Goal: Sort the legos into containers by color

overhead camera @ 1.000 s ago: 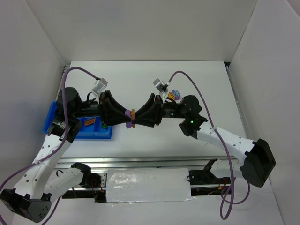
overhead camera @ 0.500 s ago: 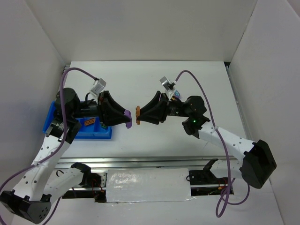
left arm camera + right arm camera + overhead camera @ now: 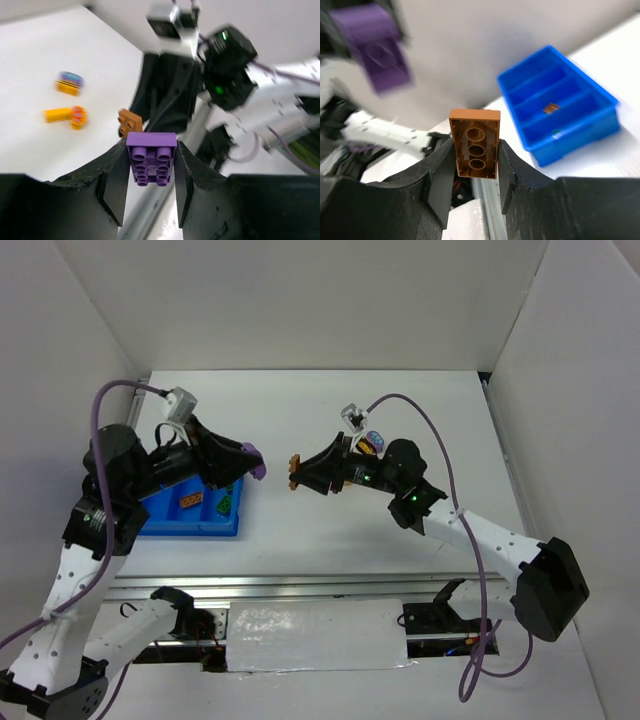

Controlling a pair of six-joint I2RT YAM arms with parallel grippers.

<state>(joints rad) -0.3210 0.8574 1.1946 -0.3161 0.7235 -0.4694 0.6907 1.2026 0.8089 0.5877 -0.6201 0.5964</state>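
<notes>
I will move my right gripper down over the blue tray's section with the orange brick [image 3: 192, 500] next, because the orange-brown lego matches the orange brick.
My left gripper [image 3: 252, 464] is shut on a purple brick [image 3: 258, 459], held in the air just right of the blue tray [image 3: 165, 522]. The purple brick shows studs-up between the jaws in the left wrist view [image 3: 151, 157]. My right gripper [image 3: 298, 474] is shut on an orange-brown brick [image 3: 294, 470], also seen hollow side up in the right wrist view [image 3: 475, 143]. The two bricks face each other a short gap apart. The tray holds an orange brick [image 3: 192, 500] and a green brick [image 3: 226, 504] in separate compartments.
A yellow and purple lego [image 3: 69, 83] and a yellow lego with an orange-red end [image 3: 65, 115] lie on the white table behind the right arm. White walls enclose the table on three sides. A metal rail [image 3: 320, 585] runs along the near edge.
The purple and orange-brown bricks were joined between the two grippers; they have come apart. My left gripper has swung left and back toward the tray with the purple brick. The right gripper has drawn back slightly.
</notes>
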